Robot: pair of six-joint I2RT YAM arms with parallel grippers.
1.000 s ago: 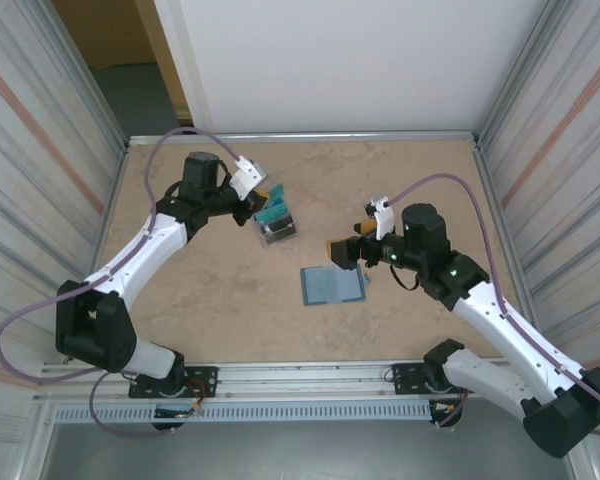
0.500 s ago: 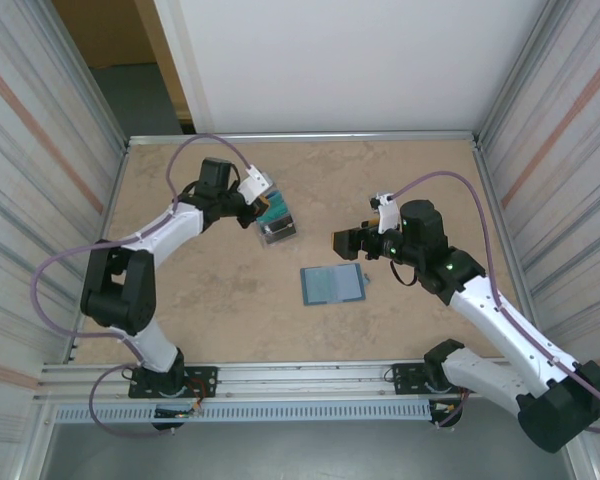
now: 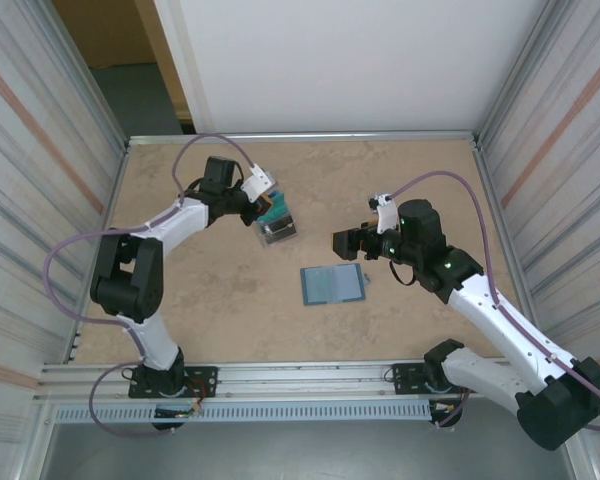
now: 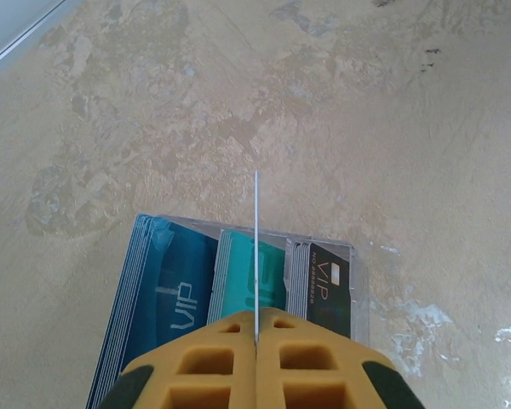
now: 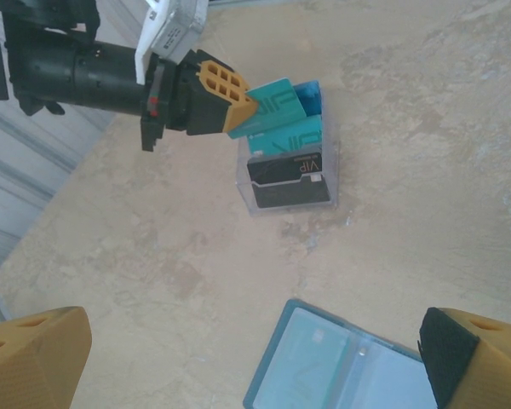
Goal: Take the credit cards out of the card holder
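I will lower my left gripper into the clear rack's middle section (image 3: 278, 212) (image 4: 242, 274) and let go of the teal credit card, because matching teal cards stand there.
The card holder (image 3: 332, 284) lies open and flat on the table, teal-rimmed, with pale pocket panels (image 5: 332, 362). A greenish credit card (image 5: 315, 349) shows through its left pocket. My right gripper (image 3: 342, 245) hovers just beyond the holder's far edge, its jaws wide open (image 5: 255, 362) and nothing between them. My left gripper (image 3: 263, 207) is shut on a teal credit card (image 3: 276, 210). In the left wrist view that card shows edge-on (image 4: 256, 247) between the yellow fingers (image 4: 256, 336). It hangs over a clear rack (image 5: 289, 183).
The clear rack (image 3: 277, 232) stands left of centre and holds stacks of blue (image 4: 166, 298), teal (image 4: 237, 277) and black VIP cards (image 4: 328, 285). Metal rails edge the table, with corrugated walls (image 3: 40, 150) at both sides.
The left arm has folded inward at its elbow, and its gripper has carried the teal card slightly nearer over the rack. The right gripper has barely shifted.
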